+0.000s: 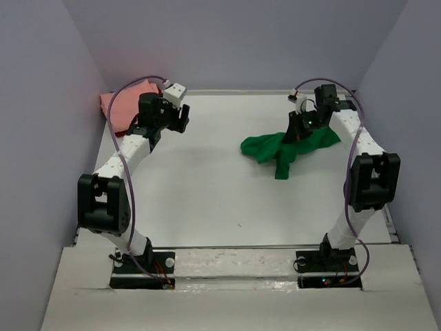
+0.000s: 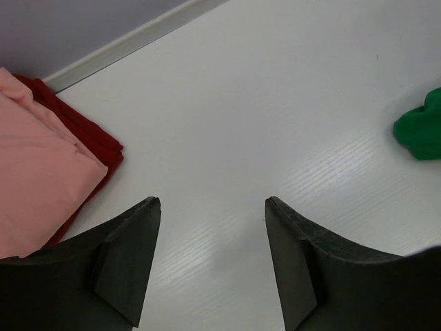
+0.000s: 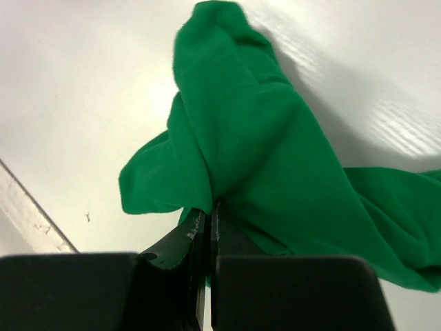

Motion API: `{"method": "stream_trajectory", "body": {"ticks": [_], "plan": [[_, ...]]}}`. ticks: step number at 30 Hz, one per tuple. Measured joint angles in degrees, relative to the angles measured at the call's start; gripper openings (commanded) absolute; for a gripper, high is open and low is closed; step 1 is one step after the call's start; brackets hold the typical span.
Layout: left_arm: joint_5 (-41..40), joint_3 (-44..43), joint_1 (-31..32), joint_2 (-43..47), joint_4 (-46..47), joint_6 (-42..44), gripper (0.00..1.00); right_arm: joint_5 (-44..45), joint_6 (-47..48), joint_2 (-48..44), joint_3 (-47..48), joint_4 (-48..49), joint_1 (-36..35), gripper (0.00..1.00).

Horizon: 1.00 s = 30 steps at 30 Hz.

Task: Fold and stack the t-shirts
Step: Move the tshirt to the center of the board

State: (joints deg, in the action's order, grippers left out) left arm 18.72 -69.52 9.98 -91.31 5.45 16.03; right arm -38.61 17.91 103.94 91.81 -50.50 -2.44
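I need to move my right gripper to the left in the top view next, toward the table's bare middle, to release the fold of the shirt, because the shirt lies crumpled off-centre.
The bright green t-shirt (image 1: pixel 286 149) lies crumpled at the right of the table and fills the right wrist view (image 3: pixel 262 145). My right gripper (image 3: pixel 209 210) is shut on a fold of it, the cloth bunched up from the pinch; in the top view the gripper (image 1: pixel 301 129) is over the shirt's far part. The salmon pink t-shirt (image 1: pixel 122 107) lies folded in the far left corner on the dark red t-shirt (image 2: pixel 93 141), whose edge shows under the pink one (image 2: pixel 34 165). My left gripper (image 2: pixel 212 207) is open and empty over bare table just right of that stack, also seen from above (image 1: pixel 180 118).
Grey walls enclose the table (image 1: pixel 207 193) on the left, far and right sides. A raised strip (image 2: pixel 131 45) runs along the far edge. A green cloth edge (image 2: pixel 420 131) shows at the right of the left wrist view.
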Motion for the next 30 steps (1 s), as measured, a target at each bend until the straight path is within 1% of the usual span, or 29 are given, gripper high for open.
{"method": "stream_trajectory", "body": {"ticks": [6, 8, 13, 19, 23, 25, 26, 27, 28, 29, 30], "plan": [[0.31, 3.63, -0.11, 3.13, -0.74, -0.07, 0.74, -3.17, 1.86, 0.74, -1.66, -1.51, -6.54, 0.0], [0.46, 4.39, -0.13, 4.2, -0.72, -0.07, 0.75, -4.26, 2.08, 2.67, -0.9, -1.9, -9.94, 0.0], [0.63, 5.53, -0.33, 5.49, 0.2, -0.15, 0.75, -4.39, 2.62, 9.29, 1.4, -1.27, -15.58, 0.0], [0.72, 8.11, -0.35, 6.4, 1.14, -0.57, 0.75, 0.17, 2.89, 10.51, 1.97, 2.67, -17.62, 0.0], [0.79, 8.15, -0.35, 6.43, 1.57, -0.92, 0.79, 2.71, 2.89, 10.58, 3.41, 5.66, -18.01, 0.0], [0.87, 8.15, -0.35, 6.43, 1.77, -1.05, 0.82, 4.11, 2.89, 10.58, 3.41, 7.54, -18.14, 0.21], [0.94, 8.15, -0.35, 6.43, 1.92, -1.14, 0.87, 4.57, 2.82, 10.75, 3.48, 7.85, -18.27, 0.32], [1.03, 8.15, -0.37, 6.43, 2.05, -1.18, 0.89, 5.01, 2.67, 11.23, 4.26, 7.61, -18.49, 0.55], [1.09, 8.15, -0.37, 6.43, 2.1, -1.25, 0.9, 5.44, 2.93, 12.09, 5.57, 7.5, -18.84, 0.64], [1.16, 8.15, -0.37, 6.43, 2.12, -1.38, 0.91, 5.7, 3.13, 12.94, 6.71, 7.67, -19.17, 0.77], [1.22, 8.15, -0.37, 6.43, 2.12, -1.4, 0.92, 6.05, 2.95, 13.53, 7.37, 7.89, -19.5, 0.96]]}}
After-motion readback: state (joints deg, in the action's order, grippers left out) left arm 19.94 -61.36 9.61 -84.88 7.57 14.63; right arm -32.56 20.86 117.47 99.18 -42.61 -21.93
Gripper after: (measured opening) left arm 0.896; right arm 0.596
